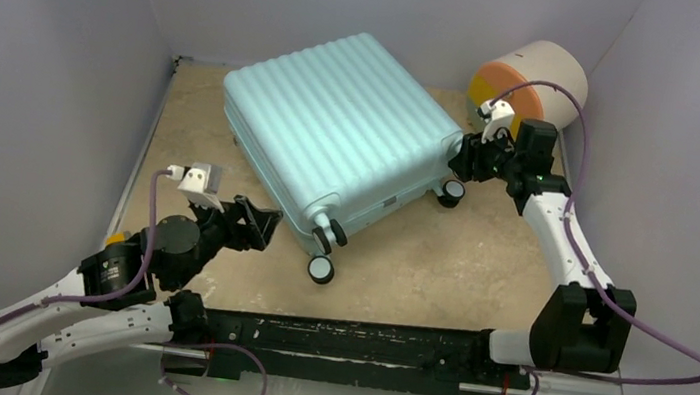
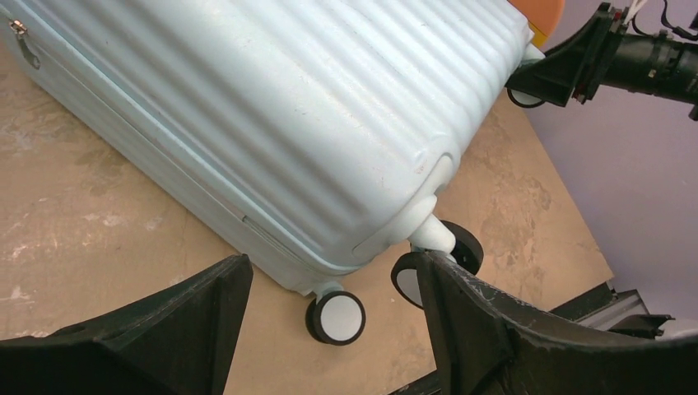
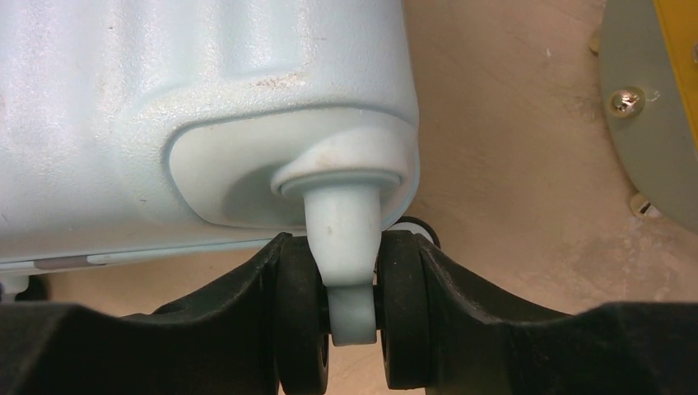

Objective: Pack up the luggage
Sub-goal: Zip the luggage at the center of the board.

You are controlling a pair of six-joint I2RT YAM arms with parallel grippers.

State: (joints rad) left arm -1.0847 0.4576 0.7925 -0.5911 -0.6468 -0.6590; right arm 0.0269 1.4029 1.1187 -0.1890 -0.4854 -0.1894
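Note:
I need to drag the wheel back and left in the top view with my right gripper next, to the spot of the suitcase's near corner, to square the crooked suitcase, then release.
The luggage (image 1: 340,126) is a pale teal ribbed hard-shell suitcase that lies flat and closed on the tan table. My right gripper (image 1: 462,156) is at its far right corner. In the right wrist view the right gripper (image 3: 350,247) is shut on a black twin wheel (image 3: 403,313), one finger pressed on each outer side and the teal wheel stem (image 3: 344,239) between. My left gripper (image 1: 267,223) hovers open by the near corner. In the left wrist view the left gripper (image 2: 333,262) frames a white-faced wheel (image 2: 337,318), and its right finger (image 2: 469,321) is close by a second wheel (image 2: 461,247).
A round cream drawer unit (image 1: 532,79) with orange and yellow fronts lies behind the right gripper, close to the suitcase corner. Grey walls enclose the table on the left, the back and the right. Another suitcase wheel (image 1: 451,192) rests on the table below the right gripper.

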